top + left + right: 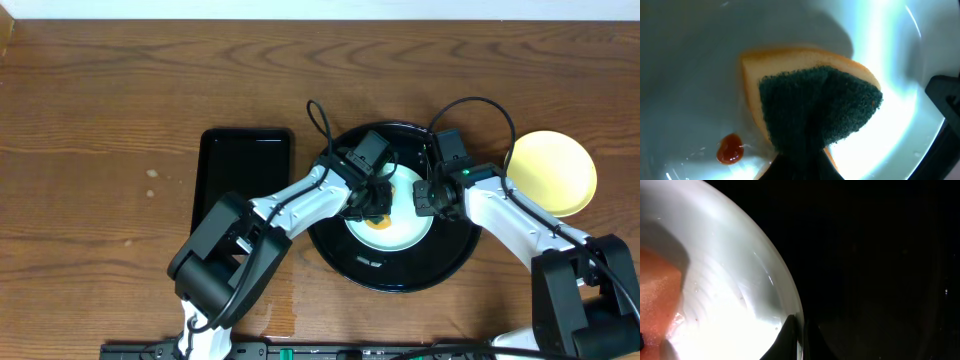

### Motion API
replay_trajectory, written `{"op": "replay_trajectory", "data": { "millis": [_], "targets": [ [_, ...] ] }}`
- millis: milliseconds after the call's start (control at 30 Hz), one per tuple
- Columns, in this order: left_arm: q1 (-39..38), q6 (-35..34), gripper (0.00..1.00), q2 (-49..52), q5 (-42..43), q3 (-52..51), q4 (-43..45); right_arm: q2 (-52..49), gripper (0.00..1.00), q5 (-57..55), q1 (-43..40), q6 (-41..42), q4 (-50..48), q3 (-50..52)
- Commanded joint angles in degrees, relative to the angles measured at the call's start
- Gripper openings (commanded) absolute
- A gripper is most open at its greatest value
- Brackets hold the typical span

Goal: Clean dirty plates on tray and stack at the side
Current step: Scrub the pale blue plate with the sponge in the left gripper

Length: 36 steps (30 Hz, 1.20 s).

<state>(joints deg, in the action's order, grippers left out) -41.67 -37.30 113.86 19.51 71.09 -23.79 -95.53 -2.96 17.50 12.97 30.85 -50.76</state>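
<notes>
My left gripper lifts and swings left in the overhead view over the rectangular black tray (243, 168) next. It then lowers and releases the sponge, since the tray lies open there.
A pale mint-blue plate (402, 236) lies on the round black tray (345, 255). My left gripper (374, 203) is shut on a sponge (810, 95), yellow with a dark green scouring face, which is pressed onto the plate (695, 75). A red speck (730, 149) sits on the plate just left of the sponge. My right gripper (424, 198) is shut on the plate's right rim (792, 305), one finger on each side of the edge, as the right wrist view shows (801, 341). A pale yellow plate (552, 172) rests on the table to the right of the tray.
A smaller rectangular black tray (245, 178) lies left of the round tray. Bare wooden table (100, 150) stretches to the left and along the back. Both arms cross over the round tray's upper half.
</notes>
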Motion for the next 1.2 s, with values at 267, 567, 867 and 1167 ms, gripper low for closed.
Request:
{"op": "replay_trajectory", "data": {
  "millis": [267,567,867,1167],
  "targets": [
    [0.2,7.0,0.08,3.8,-26.6,-0.7,-6.1,-2.7,0.01,0.3,-0.2,0.7,0.4,1.0],
    [0.1,13.3,0.08,3.7,-37.7,-0.5,-7.1,-2.7,0.01,0.3,-0.2,0.7,1.0,1.0],
    [0.1,13.2,0.08,0.2,-44.2,4.6,-14.2,-2.7,0.01,0.2,-0.2,0.7,1.9,1.0],
    [1.1,12.4,0.08,-7.0,-46.1,4.7,-15.4,-2.7,0.01,0.2,-0.2,0.7,2.4,1.0]
  ]
}}
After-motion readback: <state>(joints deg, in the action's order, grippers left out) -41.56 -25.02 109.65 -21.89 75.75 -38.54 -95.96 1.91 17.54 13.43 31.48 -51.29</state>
